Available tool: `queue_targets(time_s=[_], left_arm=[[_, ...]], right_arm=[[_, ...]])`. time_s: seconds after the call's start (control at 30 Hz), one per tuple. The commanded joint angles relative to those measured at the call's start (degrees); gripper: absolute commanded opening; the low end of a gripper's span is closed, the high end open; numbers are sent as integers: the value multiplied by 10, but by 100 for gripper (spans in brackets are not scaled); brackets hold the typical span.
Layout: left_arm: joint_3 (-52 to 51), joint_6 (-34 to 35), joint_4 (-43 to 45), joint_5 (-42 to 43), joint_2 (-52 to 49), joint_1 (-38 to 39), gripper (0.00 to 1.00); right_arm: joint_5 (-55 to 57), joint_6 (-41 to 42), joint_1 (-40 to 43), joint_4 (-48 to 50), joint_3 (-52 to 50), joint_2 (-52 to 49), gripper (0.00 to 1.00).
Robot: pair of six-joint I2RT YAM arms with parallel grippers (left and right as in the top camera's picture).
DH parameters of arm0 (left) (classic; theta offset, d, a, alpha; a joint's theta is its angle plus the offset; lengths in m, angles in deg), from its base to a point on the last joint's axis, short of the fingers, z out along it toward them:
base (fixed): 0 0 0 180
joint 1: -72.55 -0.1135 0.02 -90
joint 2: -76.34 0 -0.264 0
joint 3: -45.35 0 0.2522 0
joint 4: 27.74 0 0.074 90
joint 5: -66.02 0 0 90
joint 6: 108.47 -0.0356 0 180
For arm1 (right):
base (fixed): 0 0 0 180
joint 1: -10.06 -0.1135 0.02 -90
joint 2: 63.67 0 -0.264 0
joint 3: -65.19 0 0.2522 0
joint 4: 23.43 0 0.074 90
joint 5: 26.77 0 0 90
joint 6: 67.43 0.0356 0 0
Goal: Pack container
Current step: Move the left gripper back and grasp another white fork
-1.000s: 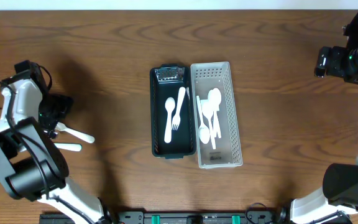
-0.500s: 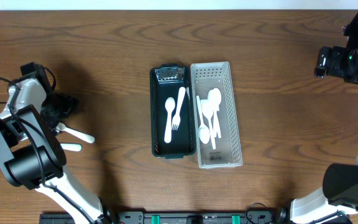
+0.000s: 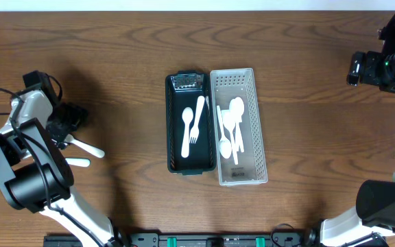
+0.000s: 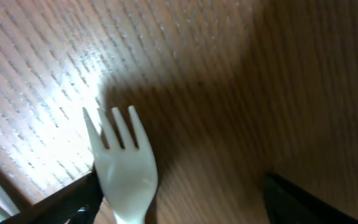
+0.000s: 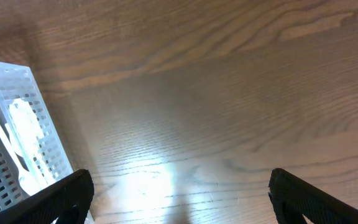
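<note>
I should keep my left gripper low next and close it on the neck below the fork's head (image 4: 124, 171).
A black tray (image 3: 172, 147) holds two white utensils, one a fork. Next to it a white perforated basket (image 3: 256, 130) holds several white spoons; its corner also shows in the right wrist view (image 5: 17, 137). Two more white utensils lie at the far left: a fork (image 3: 86, 147) and another piece (image 3: 75, 162). My left gripper (image 3: 66, 130) is down at the table over the fork. In the left wrist view the fork's head (image 4: 124, 171) lies between the open jaws (image 4: 179, 200), close to the left finger. My right gripper (image 3: 354, 68) is open and empty over bare wood (image 5: 179, 193).
The brown wooden table (image 3: 115, 55) runs to a pale edge at the back. The tray and basket stand side by side, touching, at the table's middle. The right arm hangs at the far right edge of the overhead view.
My left wrist has shifted slightly toward the back of the table and settled over the fork. The right arm, tray and basket have not moved.
</note>
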Motion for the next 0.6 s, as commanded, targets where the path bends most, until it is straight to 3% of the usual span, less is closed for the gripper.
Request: queue_targets(time_s=[0.0, 0.27, 0.43, 0.57], left_arm=[[-44, -3, 1, 23, -33, 0, 79], [-44, -5, -19, 23, -33, 0, 51], [-44, -5, -25, 23, -33, 0, 26], [-44, -7, -27, 23, -33, 0, 14]], right_arm=[[-4, 4, 1, -2, 2, 0, 93], [-4, 4, 1, -4, 2, 0, 93], [2, 4, 1, -5, 2, 0, 93], [2, 4, 1, -4, 2, 0, 93]])
